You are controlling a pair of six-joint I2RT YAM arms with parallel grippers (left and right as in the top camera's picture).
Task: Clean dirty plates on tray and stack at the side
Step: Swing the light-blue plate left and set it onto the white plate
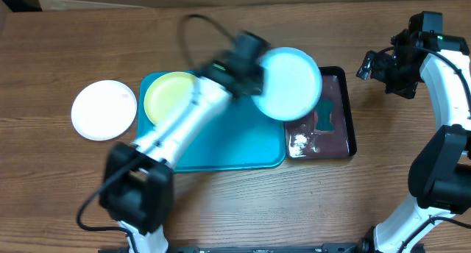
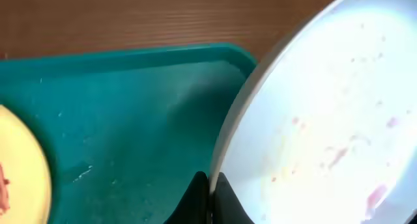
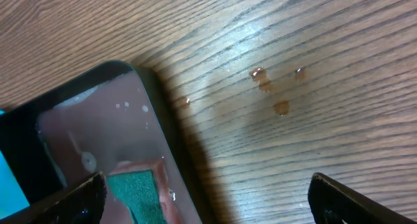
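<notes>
My left gripper is about to swing past the yellow-green plate (image 1: 169, 96). I will then lower it and let go over the white plate (image 1: 104, 109), as this lies to its left in the overhead view.
My left gripper (image 1: 254, 75) is shut on the rim of the light blue plate (image 1: 291, 82) and holds it above the right end of the turquoise tray (image 1: 228, 154) and the black tray. In the left wrist view the jaws (image 2: 210, 185) pinch the plate's edge, and the plate (image 2: 326, 120) shows reddish smears. The yellow-green plate (image 1: 169, 96) lies on the turquoise tray's left part; its edge shows in the left wrist view (image 2: 23, 172). The white plate (image 1: 104, 109) lies on the table left of the tray. My right gripper (image 1: 372, 65) is open and empty, over the table right of the black tray.
A black tray (image 1: 335, 139) with reddish liquid and a green sponge (image 1: 324, 118) stands right of the turquoise tray; the sponge also shows in the right wrist view (image 3: 130, 195). A few brown drops (image 3: 273, 94) lie on the wooden table.
</notes>
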